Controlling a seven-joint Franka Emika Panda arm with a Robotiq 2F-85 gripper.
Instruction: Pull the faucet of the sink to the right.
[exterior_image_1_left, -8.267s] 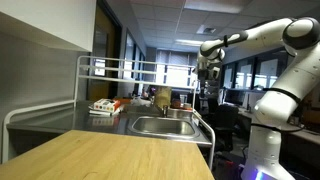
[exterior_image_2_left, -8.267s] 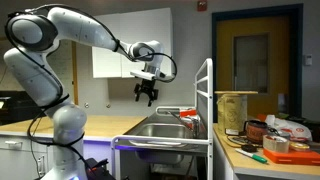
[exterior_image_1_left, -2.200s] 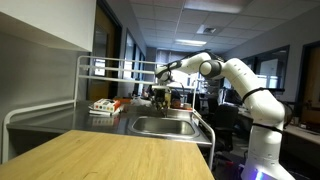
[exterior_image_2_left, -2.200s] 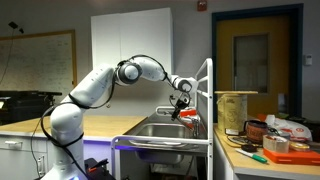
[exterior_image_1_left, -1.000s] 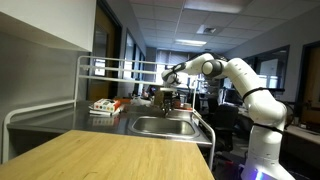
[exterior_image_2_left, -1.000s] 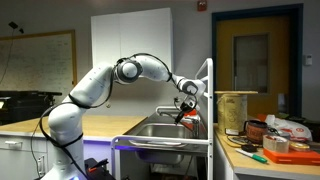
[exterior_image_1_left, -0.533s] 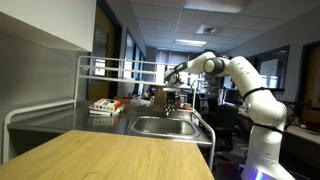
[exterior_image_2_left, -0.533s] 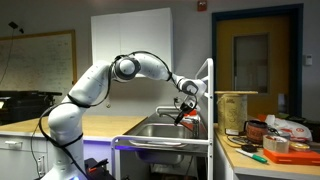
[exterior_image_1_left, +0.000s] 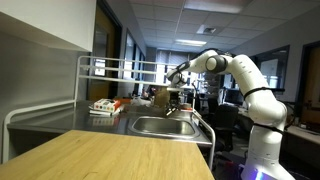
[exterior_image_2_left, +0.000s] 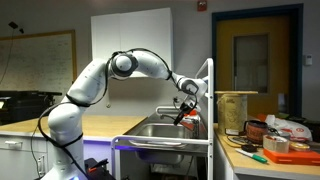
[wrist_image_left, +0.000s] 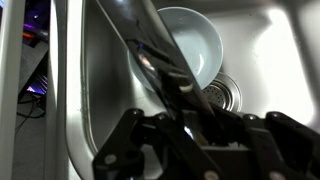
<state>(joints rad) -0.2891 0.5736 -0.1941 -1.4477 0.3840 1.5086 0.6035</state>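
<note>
Next, my gripper draws the thin metal spout (wrist_image_left: 165, 60) slightly to the right in the wrist view and then releases it, as my fingers are shut on it.
The steel sink (exterior_image_1_left: 160, 126) sits in the counter in both exterior views. From above, the wrist view looks into its basin (wrist_image_left: 265, 50). The faucet (exterior_image_2_left: 166, 110) has a thin metal spout, which crosses the wrist view as a shiny slanted bar (wrist_image_left: 150, 55). My gripper (exterior_image_2_left: 184, 111) hangs over the sink's back edge, at the faucet (exterior_image_1_left: 170, 100). The gripper (wrist_image_left: 190, 125) is shut on the spout, whose lower end disappears between the dark fingers. The faucet's base is visible to the right of the gripper in the second exterior view.
A white bowl (wrist_image_left: 192, 45) lies in the basin beside the drain (wrist_image_left: 220, 95). A metal rack frame (exterior_image_1_left: 100, 70) surrounds the sink (exterior_image_2_left: 205, 100). Boxes (exterior_image_1_left: 103, 106) lie on the counter beside it. A wooden tabletop (exterior_image_1_left: 110, 155) fills the foreground. A tub (exterior_image_2_left: 236, 108) and clutter stand on the side counter.
The wrist and gripper have moved a long way, from high above the sink down to the faucet, and the arm's elbow has swung. The jaws have closed.
</note>
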